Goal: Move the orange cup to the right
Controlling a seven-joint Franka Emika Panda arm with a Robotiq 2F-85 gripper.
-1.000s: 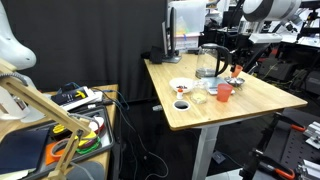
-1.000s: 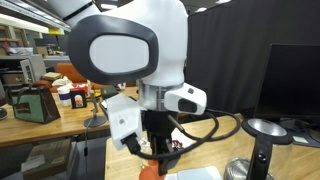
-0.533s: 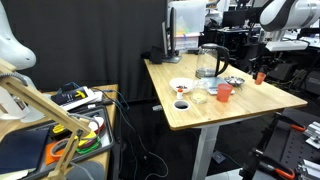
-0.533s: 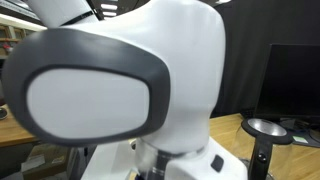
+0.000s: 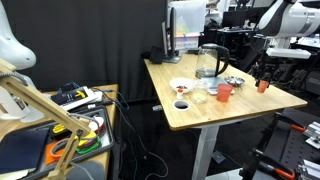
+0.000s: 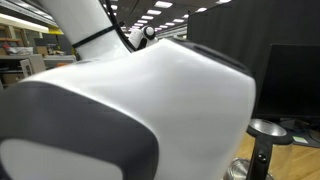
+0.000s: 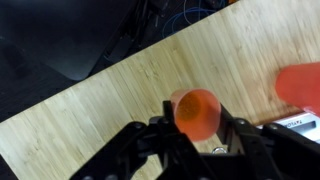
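The orange cup still hangs above bare wood, clear of the redder cup (image 5: 225, 92), so the robot's gripper should turn and lower it onto the open table end (image 5: 252, 97), then release it.
In the wrist view the orange cup (image 7: 196, 112) sits upright between my gripper's black fingers (image 7: 198, 128), held above the wooden table top (image 7: 110, 100). In an exterior view the gripper (image 5: 264, 80) holds the cup (image 5: 263, 86) over the far right part of the table (image 5: 200, 110), right of the redder cup (image 5: 225, 92). That redder cup also shows at the wrist view's right edge (image 7: 302, 82). In an exterior view the arm's white body (image 6: 150, 110) fills the picture and hides the cup.
A clear glass jug (image 5: 209, 62) stands at the back of the table. A white plate (image 5: 181, 86), a small dish (image 5: 181, 104) and a metal bowl (image 5: 235, 81) lie near the middle. A cluttered side table (image 5: 60, 120) stands left. A monitor (image 5: 183, 28) stands behind.
The gripper with the orange cup has moved right, from beside the jug and redder cup out over the table's right part. The arm has swung in front of one exterior camera.
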